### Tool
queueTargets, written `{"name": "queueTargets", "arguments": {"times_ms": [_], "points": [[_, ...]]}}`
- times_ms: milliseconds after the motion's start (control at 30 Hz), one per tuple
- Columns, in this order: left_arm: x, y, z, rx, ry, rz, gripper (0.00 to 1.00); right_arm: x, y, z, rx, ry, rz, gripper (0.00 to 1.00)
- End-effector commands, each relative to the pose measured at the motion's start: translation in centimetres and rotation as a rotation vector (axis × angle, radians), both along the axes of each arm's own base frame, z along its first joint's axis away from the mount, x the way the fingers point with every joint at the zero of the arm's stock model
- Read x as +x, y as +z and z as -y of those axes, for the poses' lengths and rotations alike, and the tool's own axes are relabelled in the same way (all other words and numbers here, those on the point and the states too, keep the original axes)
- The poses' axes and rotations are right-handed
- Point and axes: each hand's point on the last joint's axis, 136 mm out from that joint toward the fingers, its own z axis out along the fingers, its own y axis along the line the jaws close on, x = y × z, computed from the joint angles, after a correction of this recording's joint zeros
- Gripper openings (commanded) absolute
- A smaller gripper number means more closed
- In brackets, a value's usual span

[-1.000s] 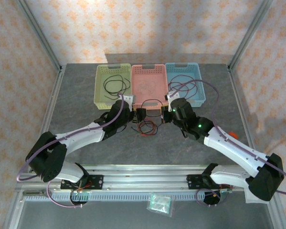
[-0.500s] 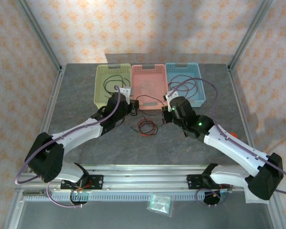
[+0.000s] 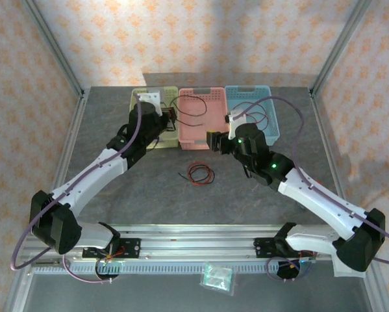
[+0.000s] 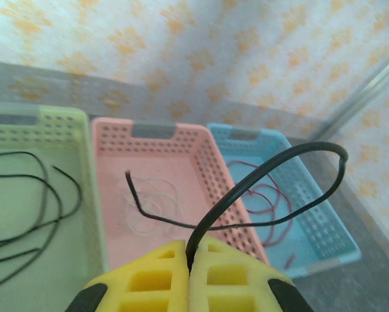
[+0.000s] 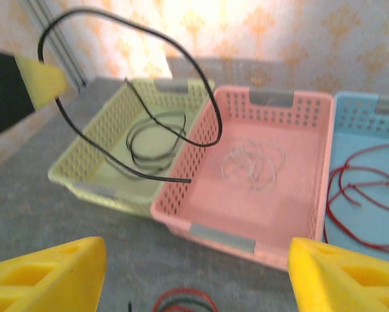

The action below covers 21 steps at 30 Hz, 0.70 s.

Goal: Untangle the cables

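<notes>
My left gripper swings away from the pink basket [image 3: 200, 144] next, then down into the green basket to release the black cable, since its loop overhangs the pink one.
My left gripper [image 3: 169, 119] [image 4: 191, 260] hangs over the green basket [image 4: 25, 120], shut on a black cable [image 4: 272, 170] [image 5: 207, 110] that loops in the air toward the pink basket [image 3: 200, 144]. My right gripper [image 3: 213, 140] [image 5: 194, 276] stands open and empty in front of the pink basket. On the table just in front of it lies a small red and black tangle of cables [image 3: 199, 173] [image 5: 184, 300]. Black cables [image 5: 155, 140] lie in the green basket, pale cables [image 5: 252, 162] in the pink one, and red cables [image 5: 363, 188] in the blue basket [image 3: 249, 89].
The three baskets stand side by side along the back of the grey table. Metal frame posts rise at the table's left and right edges. A small clear bag [image 3: 218, 276] lies on the front rail between the arm bases.
The left gripper shut on the black cable and lifted it back and left, out of the tangle, to above the green basket. The right gripper opened and drew back toward the pink basket.
</notes>
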Motion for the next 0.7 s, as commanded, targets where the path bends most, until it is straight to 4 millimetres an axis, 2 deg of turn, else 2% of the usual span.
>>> {"name": "queueTargets", "arguments": {"times_ms": [0, 33, 100, 233, 367, 533, 667], "points": [[1.2, 1.1, -3.1, 0.023, 0.108, -0.006, 0.0, 2.0, 3.8, 0.6, 0.109, -0.115, 0.087, 0.74], [1.6, 1.3, -3.8, 0.022, 0.133, -0.002, 0.0, 2.6, 3.4, 0.2, 0.109, -0.126, 0.077, 0.74], [2.3, 1.6, -5.6, 0.007, 0.196, 0.014, 0.0, 3.2, 4.0, -0.5, 0.135, -0.124, 0.074, 0.76], [3.8, 1.5, -8.2, -0.032, 0.263, 0.028, 0.0, 3.5, 4.8, -2.8, 0.157, -0.033, 0.076, 0.82], [5.6, 0.6, -10.3, -0.015, 0.333, 0.002, 0.0, 3.3, 4.8, -4.7, 0.171, 0.035, 0.057, 0.87], [7.7, -1.9, -12.2, -0.046, 0.377, -0.051, 0.0, 2.5, 4.2, -7.0, 0.189, 0.096, 0.03, 0.88], [9.3, -4.8, -13.5, -0.106, 0.392, -0.118, 0.0, 2.1, 3.6, -8.5, 0.189, 0.118, 0.009, 0.88]]}}
